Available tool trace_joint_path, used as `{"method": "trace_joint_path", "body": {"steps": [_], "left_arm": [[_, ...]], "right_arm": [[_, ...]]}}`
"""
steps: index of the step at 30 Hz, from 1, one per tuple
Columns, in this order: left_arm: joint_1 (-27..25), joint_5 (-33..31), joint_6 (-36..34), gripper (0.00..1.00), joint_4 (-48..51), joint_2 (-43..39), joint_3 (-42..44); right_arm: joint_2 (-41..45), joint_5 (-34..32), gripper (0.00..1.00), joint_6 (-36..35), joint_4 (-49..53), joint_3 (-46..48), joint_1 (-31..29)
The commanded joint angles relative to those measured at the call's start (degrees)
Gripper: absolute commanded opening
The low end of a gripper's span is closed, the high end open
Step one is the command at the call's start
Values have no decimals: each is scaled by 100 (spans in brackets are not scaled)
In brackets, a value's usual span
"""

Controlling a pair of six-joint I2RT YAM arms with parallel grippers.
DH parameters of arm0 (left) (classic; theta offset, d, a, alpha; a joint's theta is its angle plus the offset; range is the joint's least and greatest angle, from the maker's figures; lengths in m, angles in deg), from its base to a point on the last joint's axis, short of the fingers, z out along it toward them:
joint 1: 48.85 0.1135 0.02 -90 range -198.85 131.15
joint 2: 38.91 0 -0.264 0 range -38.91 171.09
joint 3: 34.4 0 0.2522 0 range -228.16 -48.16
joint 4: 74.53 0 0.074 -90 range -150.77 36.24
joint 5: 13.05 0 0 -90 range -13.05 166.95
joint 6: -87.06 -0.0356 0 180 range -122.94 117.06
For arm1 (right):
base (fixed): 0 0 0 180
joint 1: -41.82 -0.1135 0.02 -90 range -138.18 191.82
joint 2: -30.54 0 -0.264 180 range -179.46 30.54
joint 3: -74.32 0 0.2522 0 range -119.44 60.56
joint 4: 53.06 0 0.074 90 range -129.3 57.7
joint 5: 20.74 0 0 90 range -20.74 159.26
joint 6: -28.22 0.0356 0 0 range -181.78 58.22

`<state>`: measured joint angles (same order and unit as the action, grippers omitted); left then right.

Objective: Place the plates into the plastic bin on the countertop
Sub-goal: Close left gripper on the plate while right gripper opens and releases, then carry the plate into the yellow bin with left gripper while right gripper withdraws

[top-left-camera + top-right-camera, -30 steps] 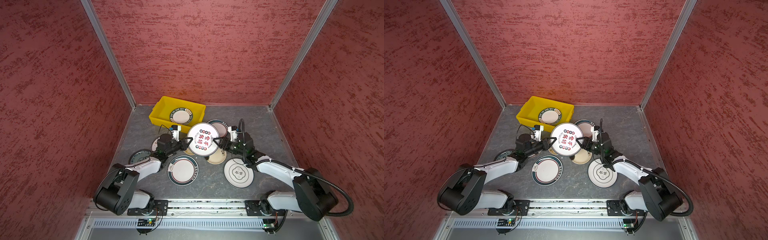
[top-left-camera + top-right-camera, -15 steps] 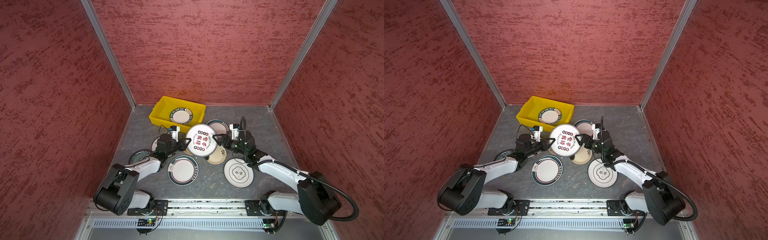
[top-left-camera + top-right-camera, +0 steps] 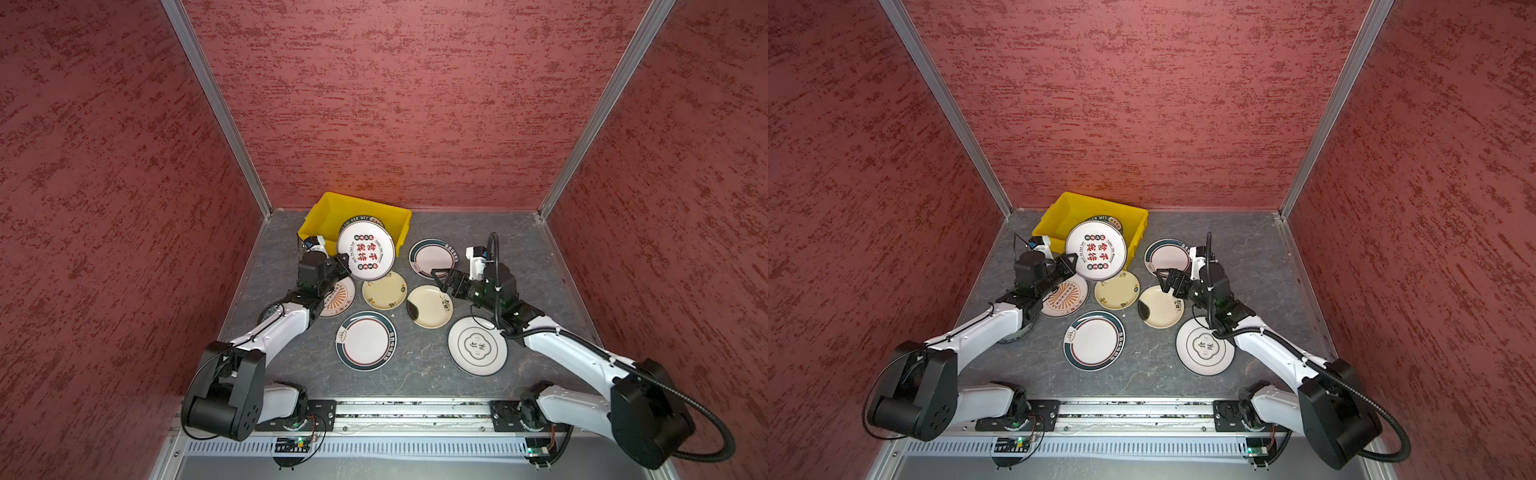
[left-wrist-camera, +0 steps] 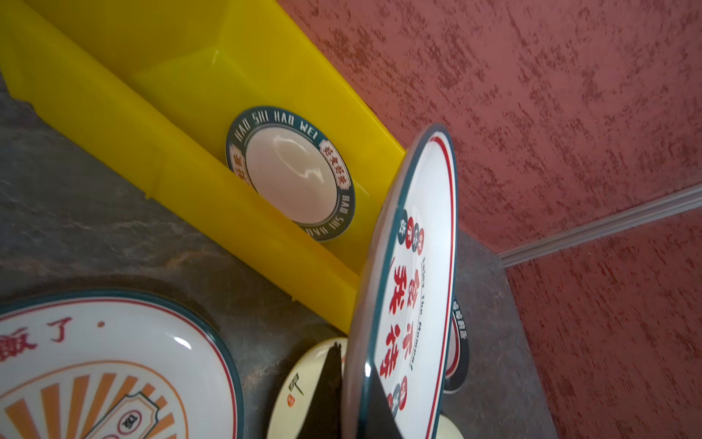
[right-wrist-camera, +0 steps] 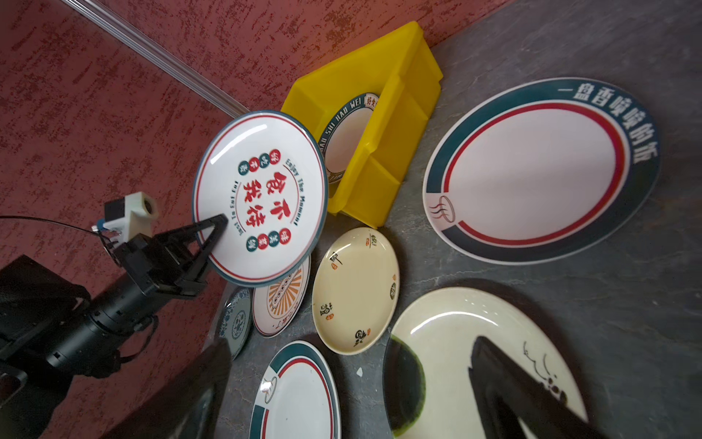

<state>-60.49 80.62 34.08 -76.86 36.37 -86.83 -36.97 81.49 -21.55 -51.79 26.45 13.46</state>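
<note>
The held white plate overhangs the bin's near side, so my left gripper should next move outward and down to release it onto the green-rimmed plate inside.
My left gripper [image 3: 343, 266] [image 4: 349, 365] is shut on the rim of a white plate with red characters [image 3: 365, 249] [image 3: 1096, 249] [image 5: 262, 197]. It holds the plate tilted in the air over the near right corner of the yellow plastic bin [image 3: 320, 212] [image 4: 152, 144]. A green-rimmed plate [image 4: 288, 171] leans inside the bin. My right gripper [image 3: 440, 280] [image 5: 347, 349] is open and holds nothing. It hovers over the far edge of a cream plate with a dark blotch [image 3: 430, 306].
On the grey countertop [image 3: 498, 232] lie a green-rimmed plate [image 3: 434, 258], a small cream plate [image 3: 384, 289], an orange-rayed plate [image 3: 338, 297], a green-and-red-rimmed plate [image 3: 365, 340] and a white emblem plate [image 3: 478, 345]. A blue-patterned plate [image 5: 237, 323] lies under the left arm. Red walls enclose three sides.
My right gripper opened, let go of the red-character plate and drew back to the right. The left gripper carried the plate back and left toward the bin.
</note>
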Motion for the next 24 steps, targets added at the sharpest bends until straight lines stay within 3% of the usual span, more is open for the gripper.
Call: {"method": "trace_joint_path", "body": {"steps": [1, 11, 24], "left_arm": [[123, -664, -272, 0, 172, 241, -626], [223, -1527, -1211, 2, 1636, 2069, -2658], [383, -1369, -1227, 2, 2574, 3877, -4471]], "right_arm": [[96, -234, 99, -127, -55, 225, -29], [186, -1051, 99, -438, 784, 239, -25], [796, -1318, 99, -538, 957, 578, -30]]}}
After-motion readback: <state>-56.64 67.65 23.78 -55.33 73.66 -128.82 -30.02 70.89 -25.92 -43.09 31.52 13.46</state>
